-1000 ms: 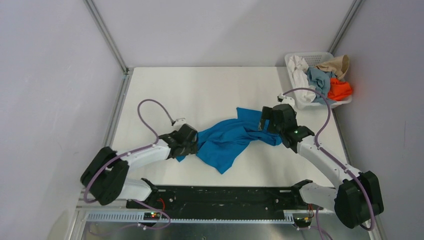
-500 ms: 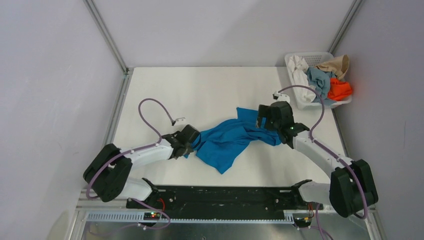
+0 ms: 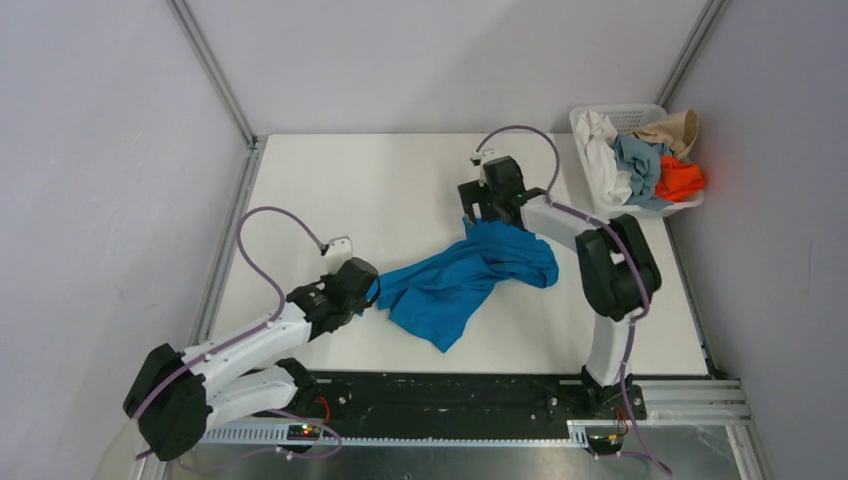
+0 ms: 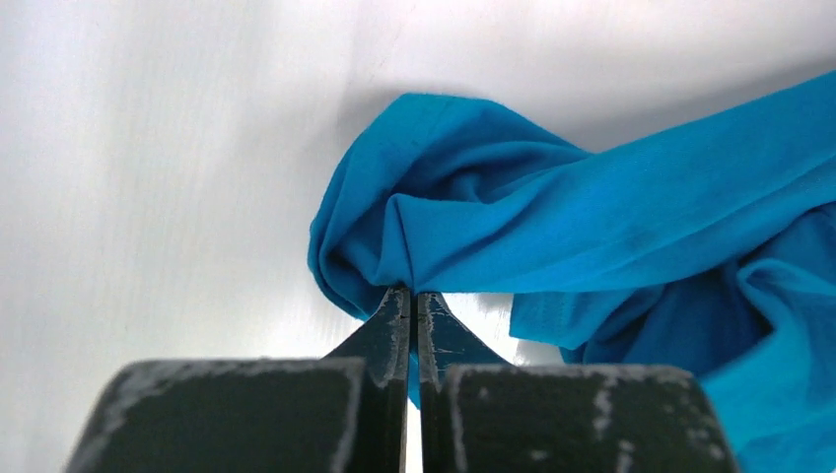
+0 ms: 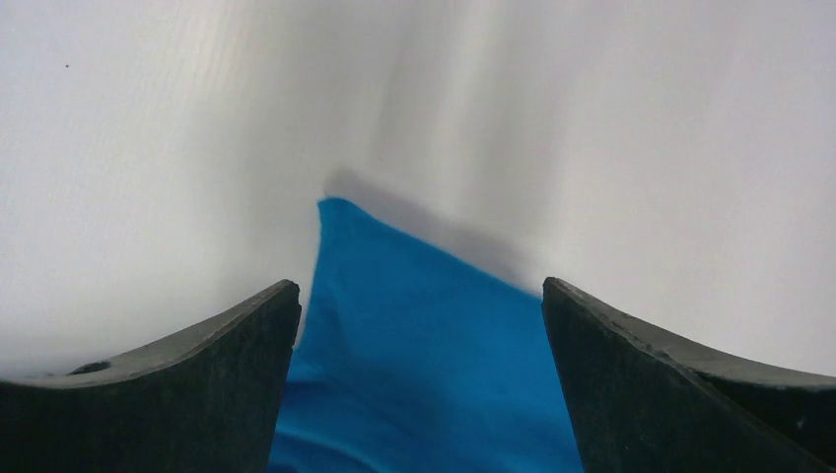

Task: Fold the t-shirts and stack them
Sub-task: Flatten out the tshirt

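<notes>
The blue shirt's far corner is below, between my right gripper's open fingers. My right gripper needs to go down onto that corner next and close on the corner's upper edge.
A vivid blue t-shirt lies bunched in a diagonal band in the middle of the table. My left gripper is at its left end, shut on a fold of the blue cloth, which is pinched between the tips. My right gripper hangs open over the shirt's far corner, one finger on each side of the cloth and not gripping it. More t-shirts, white, grey-blue, tan and orange, are heaped in the basket.
The white lattice basket stands at the table's far right corner, beside the right wall. Bare white table lies left of and behind the blue shirt. Grey walls and frame posts enclose the table on three sides.
My left gripper closed on the shirt's left end and drew it slightly left. The right arm swung from the shirt's right end up and left to its far corner, staying open.
</notes>
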